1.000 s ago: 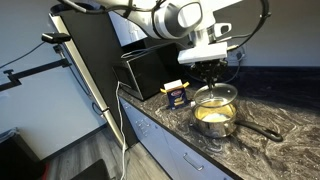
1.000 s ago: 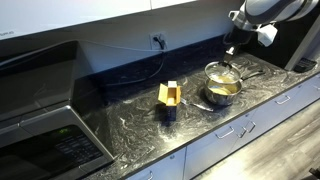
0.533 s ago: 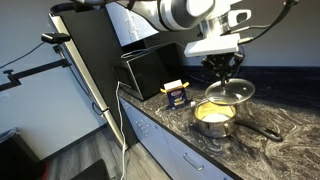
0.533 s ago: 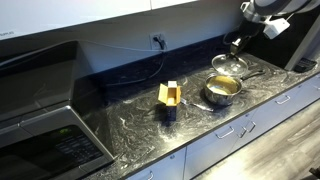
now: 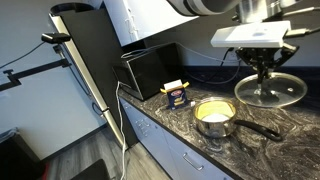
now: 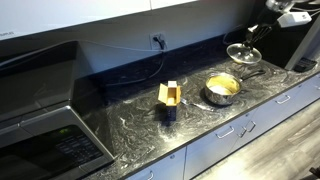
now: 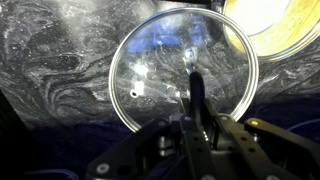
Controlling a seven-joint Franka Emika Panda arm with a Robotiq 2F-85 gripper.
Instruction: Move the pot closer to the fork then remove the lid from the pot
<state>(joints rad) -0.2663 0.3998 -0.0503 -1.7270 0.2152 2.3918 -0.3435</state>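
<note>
My gripper lowers the lid away from the pot onto the bare counter below beside the pot's long handle next and releases the lid's knob.
The pot is a small shiny steel saucepan with a yellow inside and a long dark handle; it stands open on the dark marbled counter in both exterior views. Its rim shows at the top right of the wrist view. My gripper is shut on the knob of the clear glass lid and holds it in the air, beside and above the pot. The lid also shows in an exterior view and in the wrist view, under my gripper. A fork is visible.
A small yellow and blue box stands on the counter next to the pot, also in an exterior view. A black box-shaped appliance sits behind it. The same black appliance stands at the near left in the second exterior view. White drawers run under the counter edge.
My gripper has lifted the lid off the pot and carried it up and sideways away from it. The pot has stayed in place and now stands open.
</note>
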